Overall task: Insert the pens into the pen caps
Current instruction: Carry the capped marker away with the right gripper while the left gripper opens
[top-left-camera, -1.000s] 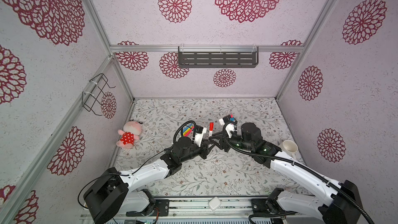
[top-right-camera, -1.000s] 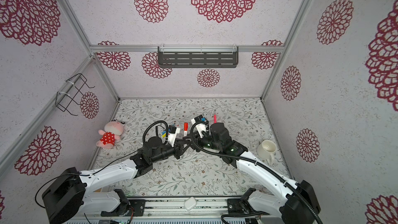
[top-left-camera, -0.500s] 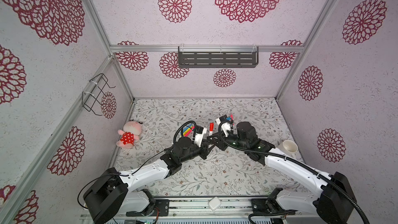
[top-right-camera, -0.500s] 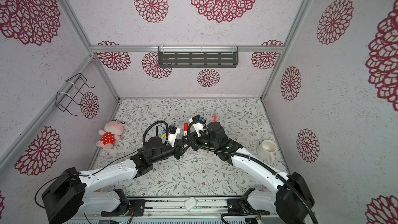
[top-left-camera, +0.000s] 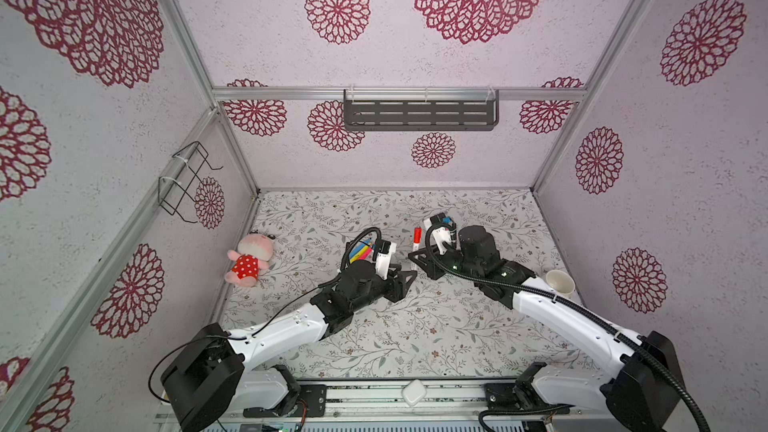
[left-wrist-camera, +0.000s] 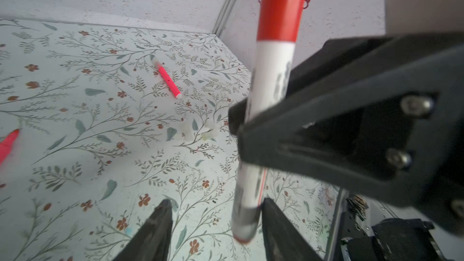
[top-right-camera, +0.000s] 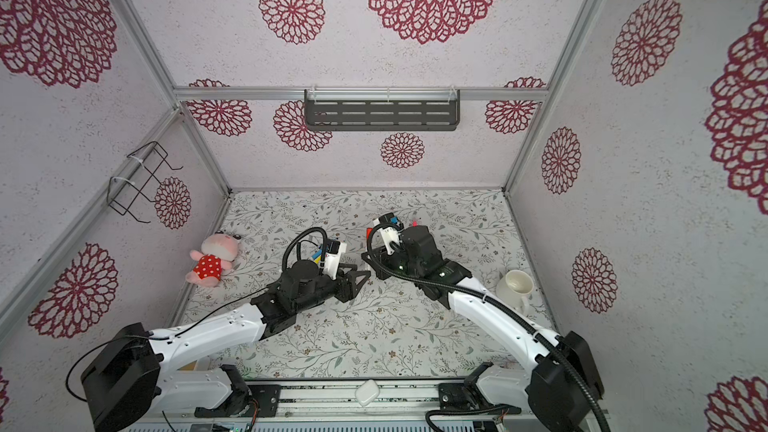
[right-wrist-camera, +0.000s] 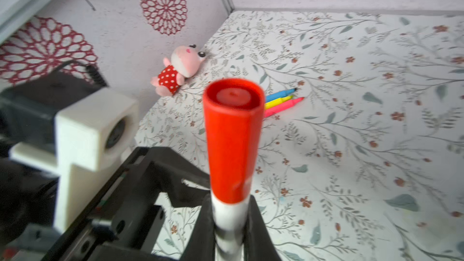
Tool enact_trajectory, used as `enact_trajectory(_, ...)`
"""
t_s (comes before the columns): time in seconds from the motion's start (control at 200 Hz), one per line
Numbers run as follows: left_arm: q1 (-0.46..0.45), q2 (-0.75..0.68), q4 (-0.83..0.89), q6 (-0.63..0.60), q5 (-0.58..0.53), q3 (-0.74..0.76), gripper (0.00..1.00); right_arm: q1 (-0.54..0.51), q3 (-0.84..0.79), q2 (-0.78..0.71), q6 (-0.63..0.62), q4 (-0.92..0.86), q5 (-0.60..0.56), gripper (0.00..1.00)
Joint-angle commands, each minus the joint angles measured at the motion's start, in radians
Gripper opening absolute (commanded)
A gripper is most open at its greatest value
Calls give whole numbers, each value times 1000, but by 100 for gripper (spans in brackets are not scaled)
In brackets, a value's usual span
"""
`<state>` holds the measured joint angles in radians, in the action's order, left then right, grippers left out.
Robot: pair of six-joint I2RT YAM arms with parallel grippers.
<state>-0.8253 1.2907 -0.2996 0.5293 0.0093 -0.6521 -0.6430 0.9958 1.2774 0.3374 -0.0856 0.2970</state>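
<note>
The bare tabletop beside the farther pink pen is outward and below, so my right gripper should next tilt downward, lower outward and release the pen.
A pen (right-wrist-camera: 233,141) with a white barrel and a red cap stands upright, and my right gripper (right-wrist-camera: 229,219) is shut on its barrel. In a top view the same pen (top-left-camera: 417,238) rises above the right gripper (top-left-camera: 415,260). My left gripper (left-wrist-camera: 216,204) is open, with the pen's lower end (left-wrist-camera: 247,222) between its fingers, beside one of them. Blue (right-wrist-camera: 281,94), yellow (right-wrist-camera: 278,101) and pink (right-wrist-camera: 283,106) pens lie together on the table. Another pink pen (left-wrist-camera: 167,80) lies farther off, near two see-through pen caps (left-wrist-camera: 188,130).
A white mug (top-left-camera: 559,282) stands at the table's right edge. A pink plush toy (top-left-camera: 249,259) lies by the left wall. A dark shelf (top-left-camera: 419,112) hangs on the back wall and a wire rack (top-left-camera: 187,180) on the left wall.
My right gripper moved left to the upright pen and shut on its barrel. My left gripper then opened and let go of the pen's lower end.
</note>
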Motion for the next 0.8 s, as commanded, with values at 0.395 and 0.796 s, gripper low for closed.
enact_trajectory(0.395, -3, -119, 164, 26, -199, 28, 59, 246, 541, 586, -81, -353, -180, 8)
enact_trajectory(0.796, -6, -176, 168, 17, -235, 75, 59, 294, 902, 926, -106, -574, -314, 4)
